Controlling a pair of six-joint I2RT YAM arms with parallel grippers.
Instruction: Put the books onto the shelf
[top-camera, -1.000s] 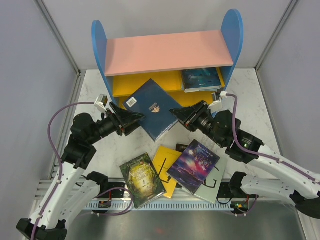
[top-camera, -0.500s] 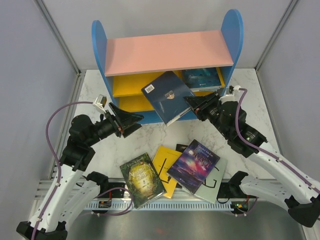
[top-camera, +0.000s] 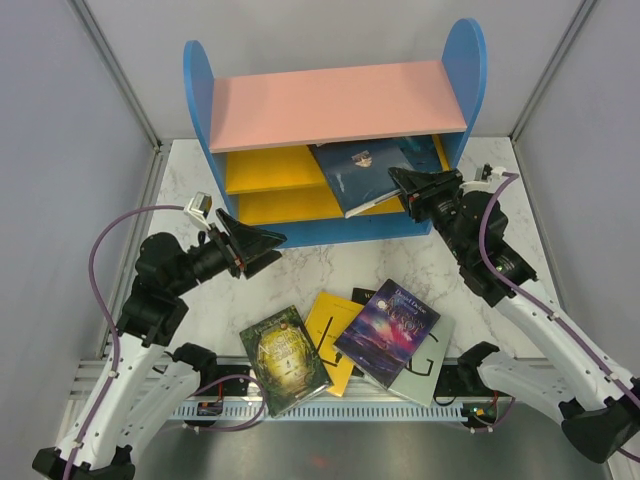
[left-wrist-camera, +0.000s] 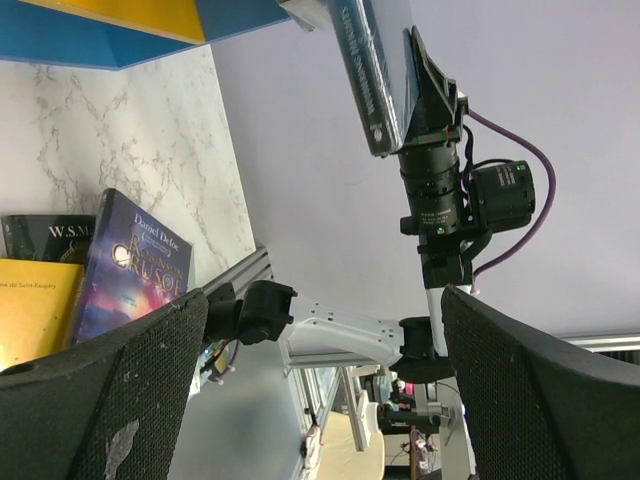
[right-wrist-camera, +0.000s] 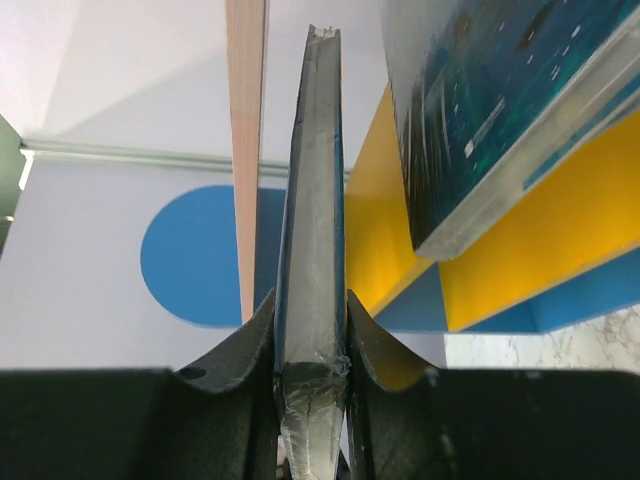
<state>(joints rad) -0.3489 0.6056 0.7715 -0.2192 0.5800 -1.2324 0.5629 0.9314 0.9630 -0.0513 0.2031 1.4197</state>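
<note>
My right gripper goes outward and to the right in the top view next, turning the crooked navy book that sticks out square into the shelf's upper bay.
The shelf (top-camera: 330, 100) stands at the back, with blue sides, a pink top and yellow boards. My right gripper (top-camera: 402, 188) is shut on a dark navy book (top-camera: 355, 170), whose far end lies tilted in the shelf's upper right bay. In the right wrist view the navy book's (right-wrist-camera: 312, 180) edge sits pinched in the right gripper (right-wrist-camera: 312, 330), beside a dark blue-teal book (right-wrist-camera: 480, 110) lying on the yellow board (right-wrist-camera: 385, 220). My left gripper (top-camera: 272, 248) is open and holds nothing, in front of the shelf's left half. Green-gold (top-camera: 283, 358), yellow (top-camera: 335, 335) and purple (top-camera: 387, 328) books lie near the front.
A pale grey book (top-camera: 428, 368) and a black book (top-camera: 364, 295) lie under the purple one. The left wrist view shows my open left gripper (left-wrist-camera: 325, 295), the purple book (left-wrist-camera: 130, 265) and the navy book (left-wrist-camera: 365, 70). Grey walls close in both sides.
The right gripper carried the navy book up and to the right into the shelf. The left gripper let go of the book, opened and stayed on the left.
</note>
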